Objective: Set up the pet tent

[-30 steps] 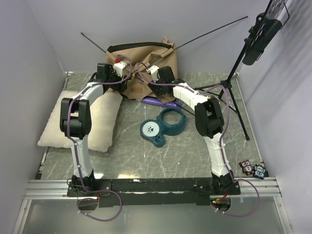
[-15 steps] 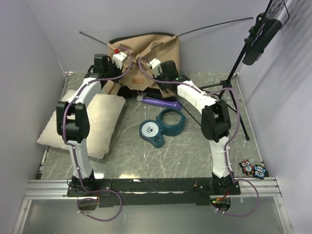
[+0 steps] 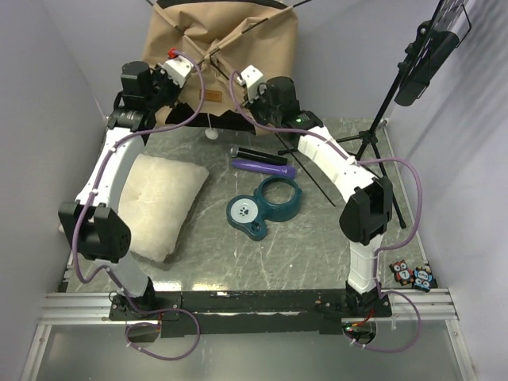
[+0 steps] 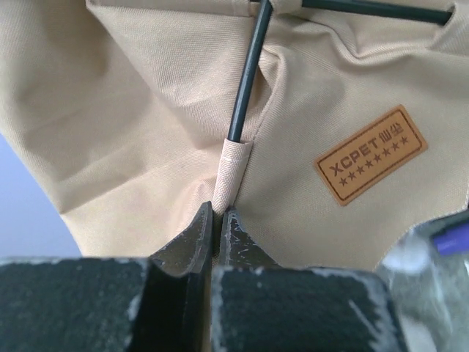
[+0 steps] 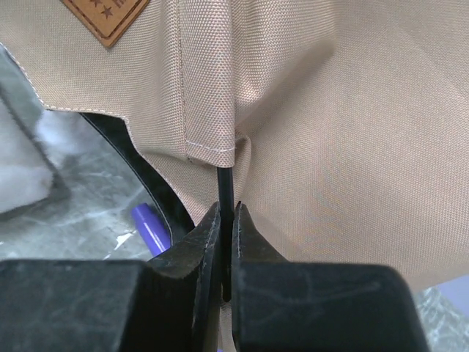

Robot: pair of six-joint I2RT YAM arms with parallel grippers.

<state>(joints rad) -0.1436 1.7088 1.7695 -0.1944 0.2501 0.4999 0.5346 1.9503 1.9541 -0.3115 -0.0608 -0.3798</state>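
Observation:
The tent still hangs above the table, so the robot's right gripper should go down and back toward the teal round piece and let go of the dark pole there.
The pet tent is a tan fabric shell held up off the table at the back, with thin dark poles crossing over its front. A white pompom dangles below it. My left gripper is at the tent's left front. In the left wrist view it is shut on the fabric sleeve end where a dark pole enters, beside the brown label. My right gripper is at the tent's right front. The right wrist view shows it shut on a bare dark pole just below a sleeve hem.
A cream pillow lies at the left. In front of the tent lie a black cylinder, a purple cylinder and a teal round piece. A black tripod stand is at the right. Small owl figures sit near the right front.
Both grippers have shut, the left on the sleeve and the right on the pole. Both arms rose and reached back, lifting the slumped tent up off the table.

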